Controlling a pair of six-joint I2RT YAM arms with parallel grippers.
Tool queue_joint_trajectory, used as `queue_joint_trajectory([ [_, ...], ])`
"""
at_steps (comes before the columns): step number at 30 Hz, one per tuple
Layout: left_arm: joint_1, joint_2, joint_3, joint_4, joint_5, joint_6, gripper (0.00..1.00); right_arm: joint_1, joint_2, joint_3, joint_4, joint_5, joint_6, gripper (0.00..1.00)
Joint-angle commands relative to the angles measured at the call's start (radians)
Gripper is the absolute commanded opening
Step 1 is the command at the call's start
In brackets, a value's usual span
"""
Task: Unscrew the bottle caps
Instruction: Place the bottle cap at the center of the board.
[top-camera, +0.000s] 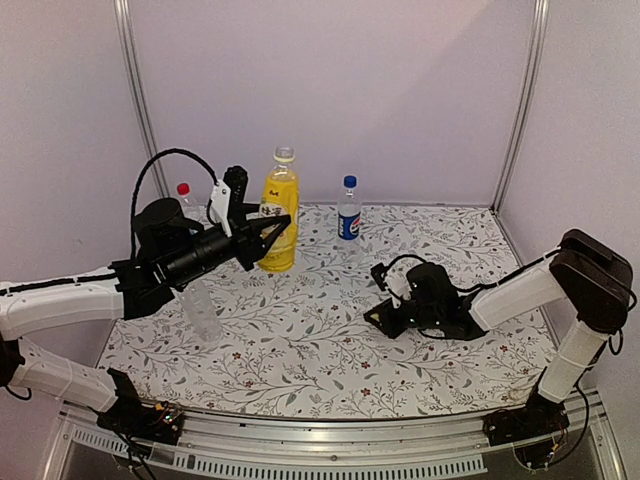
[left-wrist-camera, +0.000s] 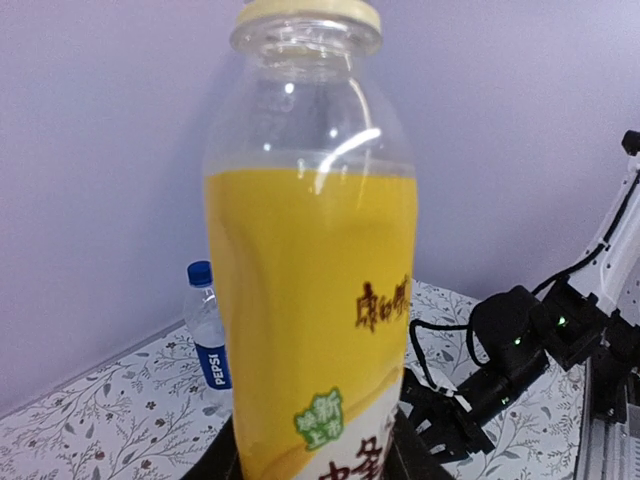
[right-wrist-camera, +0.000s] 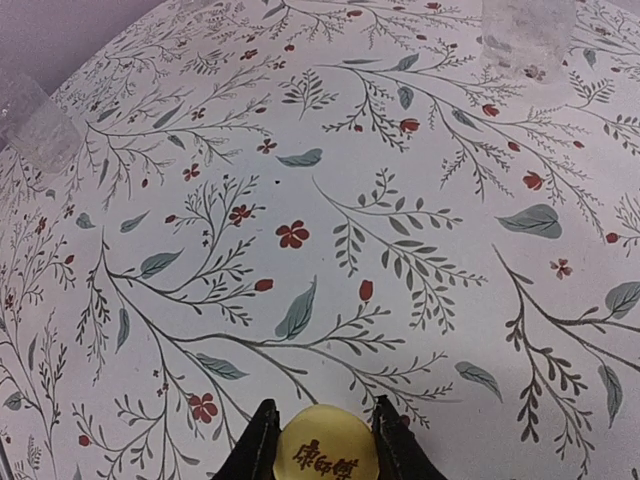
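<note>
My right gripper will next lower the yellow cap (right-wrist-camera: 320, 455) onto the floral tablecloth just below, clear of every bottle, and release it there.
The bottle with yellow liquid (top-camera: 279, 215) is held upright in the air above the table, and it fills the middle of the left wrist view (left-wrist-camera: 310, 300). My left gripper (top-camera: 268, 235) is shut on its lower body, with a dark finger (left-wrist-camera: 225, 462) on each side. Its neck shows only a pale ring on top. The yellow cap (right-wrist-camera: 320, 455) sits between the jaws of my right gripper (top-camera: 385, 315), which is shut on it low over the tablecloth at centre right. The blue-label bottle (top-camera: 349, 212) stands capped to the right of the yellow one. A red-capped bottle (top-camera: 185, 200) and a plain clear bottle (top-camera: 203, 312) are near my left arm.
A floral tablecloth (top-camera: 320, 350) covers the table, with walls on three sides. Two clear bottle bases (right-wrist-camera: 35, 125) (right-wrist-camera: 525, 35) show at the edges of the right wrist view. My right arm (left-wrist-camera: 510, 360) lies behind the yellow bottle in the left wrist view.
</note>
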Motion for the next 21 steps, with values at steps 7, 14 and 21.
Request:
queue_joint_trajectory([
  [7, 0.008, 0.011, -0.003, -0.006, -0.013, 0.025, 0.33, 0.050, 0.101, 0.016, 0.064, 0.088, -0.010, 0.32],
  [14, 0.007, 0.035, 0.011, -0.024, -0.010, 0.021, 0.33, 0.061, 0.129, 0.005, 0.047, 0.135, -0.004, 0.39],
  [21, 0.006, 0.035, 0.004, -0.017, -0.009, 0.029, 0.33, 0.063, 0.024, -0.009, -0.008, 0.122, 0.014, 0.57],
])
